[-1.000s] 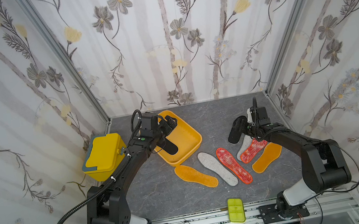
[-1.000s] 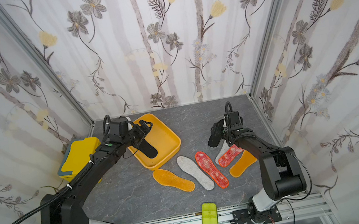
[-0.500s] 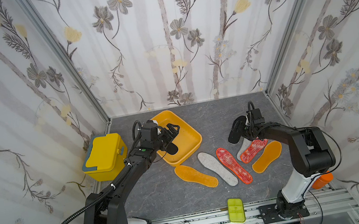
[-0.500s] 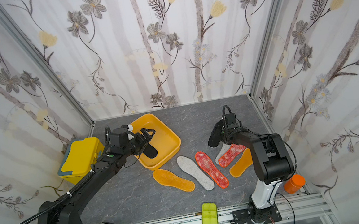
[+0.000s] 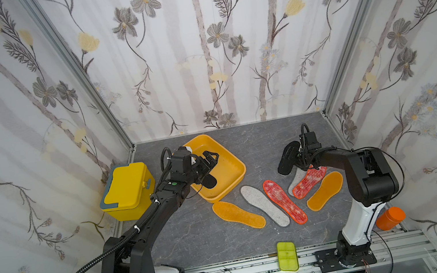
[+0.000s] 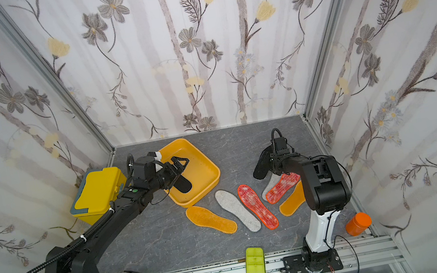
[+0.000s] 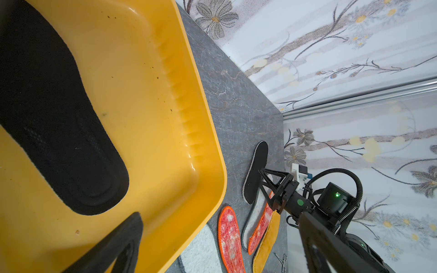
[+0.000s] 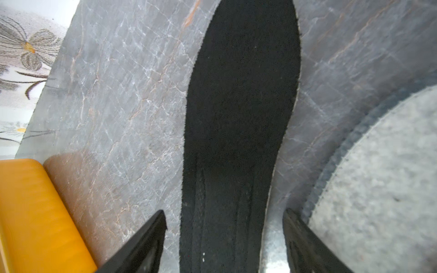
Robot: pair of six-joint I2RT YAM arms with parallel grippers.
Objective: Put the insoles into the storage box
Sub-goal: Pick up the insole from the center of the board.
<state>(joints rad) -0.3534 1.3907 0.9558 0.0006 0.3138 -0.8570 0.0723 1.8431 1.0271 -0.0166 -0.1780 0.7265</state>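
My right gripper stays low and draws closed on the second black insole's edge facing the grey-white insole (image 8: 265,218) next, because that insole lies between my open fingers.
The storage box (image 5: 235,167) (image 6: 208,165) is the shallow orange-yellow tray at the back left. One black insole (image 5: 209,180) (image 7: 59,118) lies loose inside it. My left gripper (image 5: 210,157) (image 6: 180,162) hovers over the box, open and empty. The second black insole (image 5: 286,158) (image 8: 241,106) lies on the grey floor to the right. My right gripper (image 5: 299,156) (image 8: 224,212) straddles its heel, open, with a gap on each side. Orange-yellow (image 5: 238,214), grey-white (image 5: 264,205) and red-orange (image 5: 285,201) insoles lie in front of the box. Their partners (image 5: 310,180) overlap in a pile by the right arm.
A taller yellow lidded box (image 5: 126,190) stands left of the storage box, beside my left arm. A lime-green case (image 5: 287,255) rests on the front rail. An orange jar (image 5: 389,218) sits at the front right behind the right arm's base. Papered walls close in three sides.
The left jaws have spread slightly wider above the box. The right arm has lowered its gripper toward the floor, uncovering the orange jar, and its jaws have narrowed a little round the black insole.
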